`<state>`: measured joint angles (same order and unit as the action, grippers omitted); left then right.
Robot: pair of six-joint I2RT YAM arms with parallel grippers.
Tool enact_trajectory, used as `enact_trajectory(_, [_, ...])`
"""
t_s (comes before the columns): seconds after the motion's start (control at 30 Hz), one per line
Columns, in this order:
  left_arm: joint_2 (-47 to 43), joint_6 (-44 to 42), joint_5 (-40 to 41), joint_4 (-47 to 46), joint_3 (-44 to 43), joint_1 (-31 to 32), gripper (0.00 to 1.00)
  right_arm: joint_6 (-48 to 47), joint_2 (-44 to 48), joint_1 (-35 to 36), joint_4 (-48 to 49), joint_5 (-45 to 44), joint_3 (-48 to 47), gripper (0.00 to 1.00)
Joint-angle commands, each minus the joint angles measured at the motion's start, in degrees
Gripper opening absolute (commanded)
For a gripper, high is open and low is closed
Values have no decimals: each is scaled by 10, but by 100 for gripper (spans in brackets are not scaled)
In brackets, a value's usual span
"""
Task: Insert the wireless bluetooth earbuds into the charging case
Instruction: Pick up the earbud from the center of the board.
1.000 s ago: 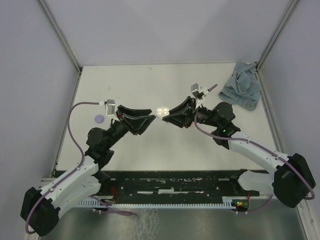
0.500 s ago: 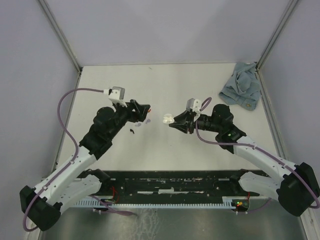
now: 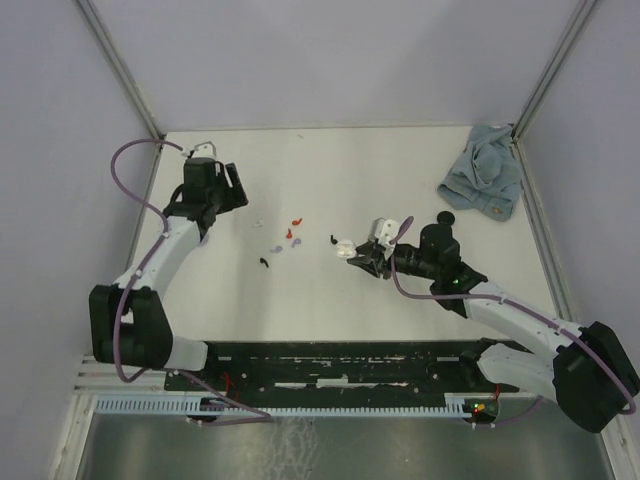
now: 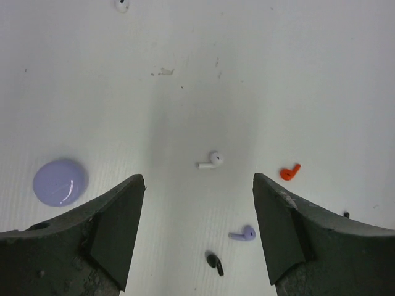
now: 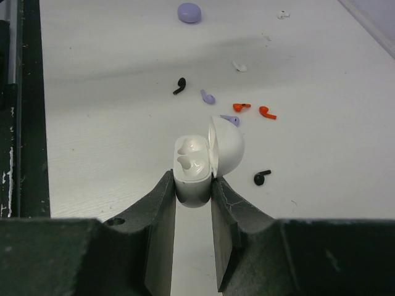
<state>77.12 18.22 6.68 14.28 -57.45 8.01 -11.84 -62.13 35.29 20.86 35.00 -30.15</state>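
My left gripper reaches outward and down next and lowers the fingers around the farthest white earbud, because that earbud matches the white case.
My right gripper (image 3: 358, 257) is shut on the white charging case (image 3: 344, 248) and holds it upright with the lid open; in the right wrist view the case (image 5: 192, 161) sits between my fingers (image 5: 159, 203), both sockets empty. Earbuds lie loose on the table: white (image 4: 212, 161), red (image 4: 289, 172), lilac (image 4: 243, 234) and black (image 4: 215, 262). The right wrist view shows two red ones (image 5: 241, 107), two lilac ones (image 5: 208, 97) and two black ones (image 5: 262, 177) beside the case. My left gripper (image 4: 197, 184) is open and empty above the table, at the back left (image 3: 228, 193).
A lilac round disc (image 4: 60, 182) lies left of my left fingers and shows far off in the right wrist view (image 5: 189, 12). A crumpled blue cloth (image 3: 483, 180) lies at the back right. Grey walls enclose the table.
My left arm has swung away from the centre to the back left, and its gripper is open. My right gripper has come nearer and lower with the case. The earbuds now lie uncovered.
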Motion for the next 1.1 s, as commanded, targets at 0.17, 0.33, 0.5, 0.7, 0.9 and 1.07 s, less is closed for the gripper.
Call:
enact_trajectory(0.17, [221,-33,-2,20,-172,-88,69,6,17,-2,92,-33,29,2])
enact_trajectory(0.33, [345,-63,15,53,-288,-106,61,11,26,-2,99,-39,36,2])
enact_trajectory(0.5, [446,-99,32,87,-399,-109,55,13,26,-3,100,-40,37,2])
enact_trajectory(0.7, [535,-133,24,128,-517,-109,48,9,22,-2,94,-41,36,2])
enact_trajectory(0.9, [581,-154,35,135,-557,-114,41,8,19,-3,93,-41,35,2])
enact_trajectory(1.07, [605,-167,26,136,-574,-116,35,10,17,-2,92,-37,33,2])
